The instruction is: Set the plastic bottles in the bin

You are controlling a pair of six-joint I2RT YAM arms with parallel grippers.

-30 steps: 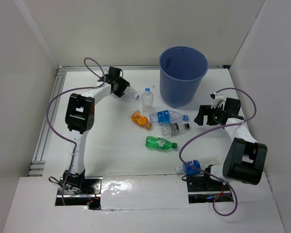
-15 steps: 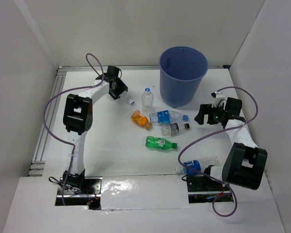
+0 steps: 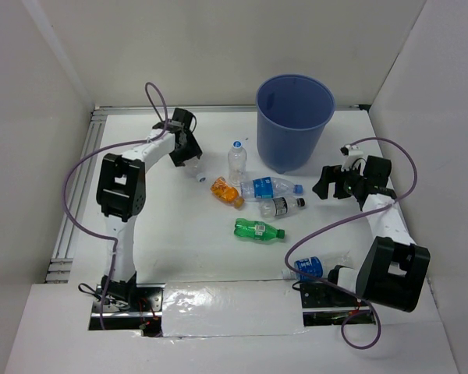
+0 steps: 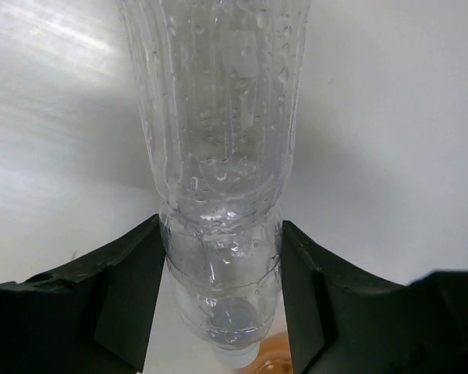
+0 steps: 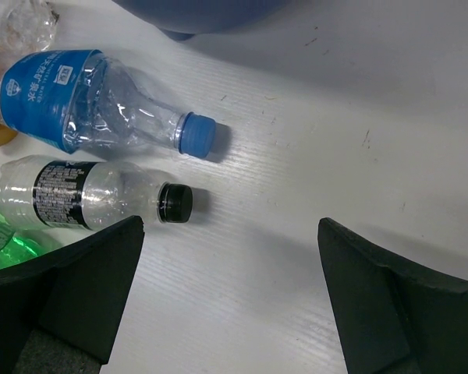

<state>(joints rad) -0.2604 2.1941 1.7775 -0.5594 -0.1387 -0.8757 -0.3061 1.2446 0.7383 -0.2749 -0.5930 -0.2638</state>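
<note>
The bin's opening (image 3: 296, 101) is higher than my left gripper and to its right in the top view, so I need to lift the bottle over the bin's rim and release.
My left gripper (image 3: 189, 160) is shut on a clear plastic bottle (image 4: 218, 156), held above the table at the back left with its white cap (image 3: 196, 173) pointing down. The black fingers (image 4: 125, 296) press both sides of it. The blue bin (image 3: 294, 121) stands at the back centre. In front of it are an upright clear bottle (image 3: 236, 160) and, lying down, an orange one (image 3: 227, 192), a blue-labelled one (image 5: 86, 93), a black-capped one (image 5: 86, 195) and a green one (image 3: 257, 230). My right gripper (image 5: 230, 226) stands open and holds nothing, just right of the bottles' caps.
A squat blue-labelled bottle (image 3: 308, 267) lies by the right arm's base. White walls close in the table on three sides, and a metal rail (image 3: 78, 195) runs along its left edge. The bin's base (image 5: 203, 12) shows at the top of the right wrist view.
My left gripper has swung nearer with the clear bottle, turning its cap from pointing right to pointing more toward the front of the table. The right arm has shifted only slightly.
</note>
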